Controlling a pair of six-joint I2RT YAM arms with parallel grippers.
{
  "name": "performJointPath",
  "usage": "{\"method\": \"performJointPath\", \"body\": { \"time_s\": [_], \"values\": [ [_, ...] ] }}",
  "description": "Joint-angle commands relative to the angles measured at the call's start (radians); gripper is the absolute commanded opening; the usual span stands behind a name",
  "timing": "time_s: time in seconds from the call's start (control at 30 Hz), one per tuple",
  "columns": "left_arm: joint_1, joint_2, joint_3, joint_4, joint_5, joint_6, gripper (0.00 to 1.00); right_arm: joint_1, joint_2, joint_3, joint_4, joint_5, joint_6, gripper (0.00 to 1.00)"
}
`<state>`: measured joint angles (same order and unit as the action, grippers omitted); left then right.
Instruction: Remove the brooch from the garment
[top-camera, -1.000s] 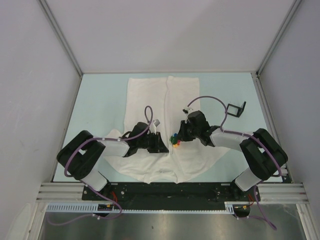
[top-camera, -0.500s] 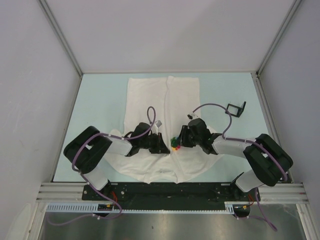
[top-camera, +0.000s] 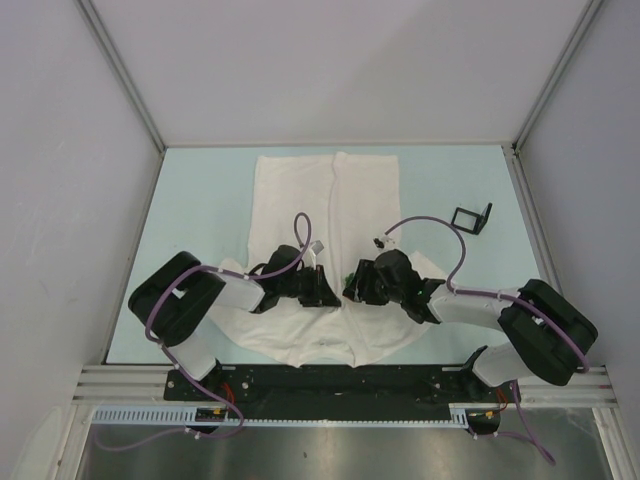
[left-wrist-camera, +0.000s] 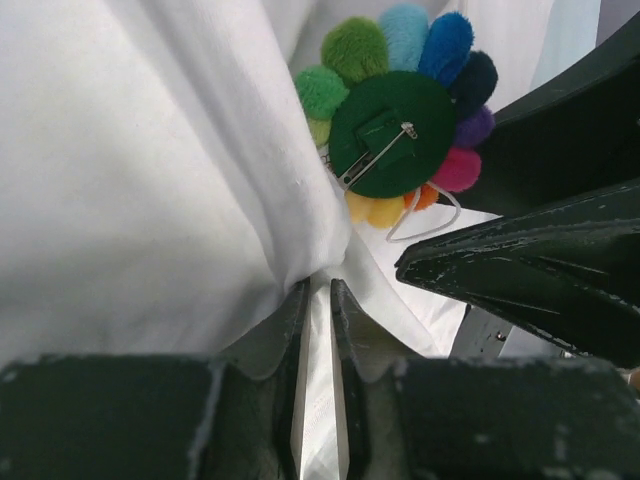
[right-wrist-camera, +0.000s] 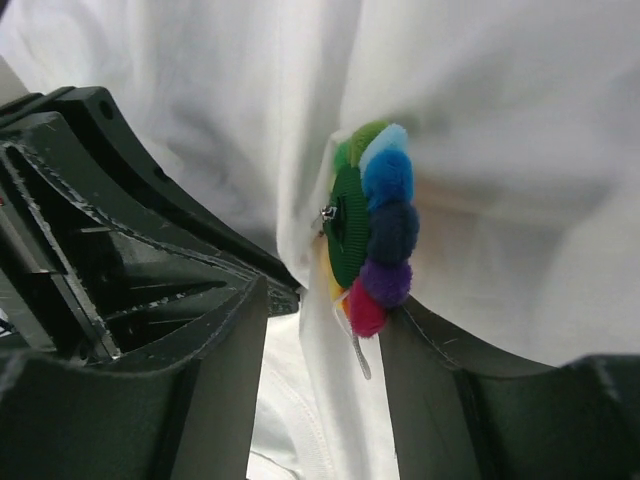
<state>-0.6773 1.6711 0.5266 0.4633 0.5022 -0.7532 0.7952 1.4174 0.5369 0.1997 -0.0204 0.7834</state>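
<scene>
My right gripper eases around the pink petal (right-wrist-camera: 367, 312) next and closes its fingers on the brooch's rim there, because the brooch (right-wrist-camera: 375, 240) stands edge-on between the open fingers.
The white garment (top-camera: 330, 200) lies flat on the table. My left gripper (top-camera: 318, 290) is shut on a raised fold of its cloth, seen in the left wrist view (left-wrist-camera: 318, 285). The brooch (left-wrist-camera: 393, 133) hangs just beyond that fold, showing its green back and safety pin, rainbow petals around the rim. In the right wrist view the brooch (right-wrist-camera: 375, 240) is edge-on on the cloth, between the tips of my open right gripper (right-wrist-camera: 325, 300); its pink petal touches the right finger (right-wrist-camera: 440, 370). In the top view my right gripper (top-camera: 352, 285) hides the brooch.
A small black bracket-like object (top-camera: 473, 217) stands on the pale table (top-camera: 200, 200) at the right, beyond the garment. The two grippers are almost touching over the garment's near part. White walls close in the table on three sides.
My right gripper has moved left and nearer, closing on the brooch until it covers it in the top view. My left gripper has stayed on the cloth fold.
</scene>
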Motion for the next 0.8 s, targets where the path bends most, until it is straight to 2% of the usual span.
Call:
{"method": "performJointPath", "body": {
  "time_s": [0.0, 0.13, 0.17, 0.27, 0.43, 0.53, 0.63, 0.7, 0.77],
  "values": [
    [0.004, -0.004, 0.003, 0.043, 0.018, -0.002, 0.19, 0.007, -0.021, -0.002, 0.066, 0.040, 0.010, 0.51],
    [0.004, -0.056, 0.003, 0.005, 0.018, 0.015, 0.26, 0.006, -0.014, -0.002, 0.079, 0.040, -0.032, 0.40],
    [0.004, -0.085, 0.004, -0.020, 0.018, 0.029, 0.30, 0.006, -0.015, -0.006, 0.083, 0.046, -0.053, 0.35],
    [0.005, -0.134, 0.041, -0.108, 0.016, 0.086, 0.35, -0.010, -0.012, -0.009, 0.098, 0.053, -0.085, 0.29],
    [0.013, -0.166, 0.137, -0.256, -0.010, 0.184, 0.45, -0.034, 0.008, -0.012, 0.127, 0.042, -0.133, 0.26],
    [0.018, -0.140, 0.191, -0.316, -0.011, 0.209, 0.41, -0.047, 0.034, -0.018, 0.158, 0.031, -0.147, 0.25],
    [0.019, -0.110, 0.220, -0.319, -0.013, 0.206, 0.31, -0.051, 0.049, -0.026, 0.190, 0.007, -0.153, 0.25],
    [0.021, -0.091, 0.225, -0.313, -0.020, 0.203, 0.28, -0.054, 0.055, -0.029, 0.202, 0.001, -0.159, 0.24],
    [0.021, -0.077, 0.227, -0.295, -0.021, 0.192, 0.26, -0.066, 0.066, -0.038, 0.222, -0.012, -0.164, 0.15]
  ]
}}
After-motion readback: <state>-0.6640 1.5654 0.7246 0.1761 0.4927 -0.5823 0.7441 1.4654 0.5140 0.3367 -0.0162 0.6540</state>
